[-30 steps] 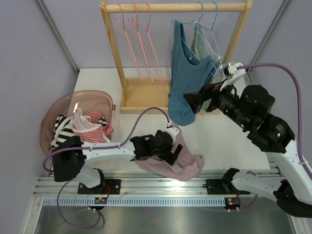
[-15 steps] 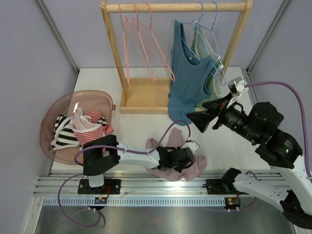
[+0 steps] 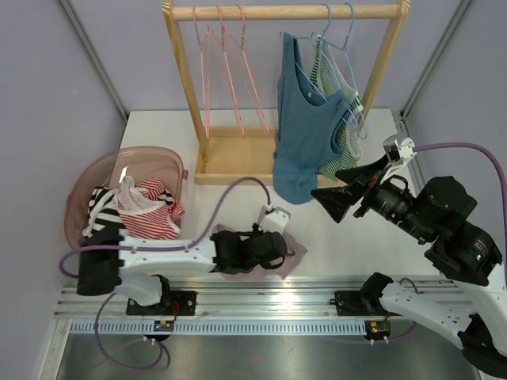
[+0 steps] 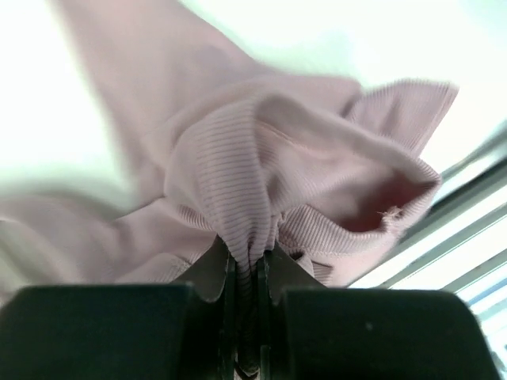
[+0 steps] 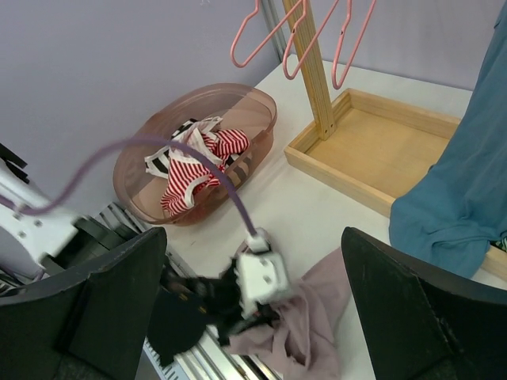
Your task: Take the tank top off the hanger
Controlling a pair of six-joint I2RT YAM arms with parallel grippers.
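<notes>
My left gripper will lift the pink garment [image 3: 293, 252] next, carry it left in the top view and lower it over the pink basket, which already holds clothes.
A blue tank top [image 3: 303, 131] hangs from a light blue hanger [image 3: 337, 36] on the wooden rack's rail, and its hem shows at the right of the right wrist view [image 5: 451, 190]. My right gripper [image 3: 342, 198] [image 5: 253, 237] stands open just to the right of and below that hem, holding nothing. Near the table's front edge lies a pink ribbed garment [image 3: 293, 252] [image 4: 261, 158] [image 5: 317, 313]. My left gripper [image 3: 265, 252] [image 4: 247, 261] is shut on a pinched fold of it.
A green-striped top [image 3: 346, 131] hangs behind the blue one. Several bare pink hangers [image 3: 230, 71] [image 5: 273, 32] hang on the rack's left side above its wooden base tray [image 3: 238, 162] [image 5: 380, 150]. A pink basket [image 3: 154, 158] [image 5: 261, 99] holding striped clothes sits at the left.
My left gripper closed on the pink garment and pulled it leftward, bunching it. My right gripper drew back from the blue tank top's hem, down and to the right, still open.
</notes>
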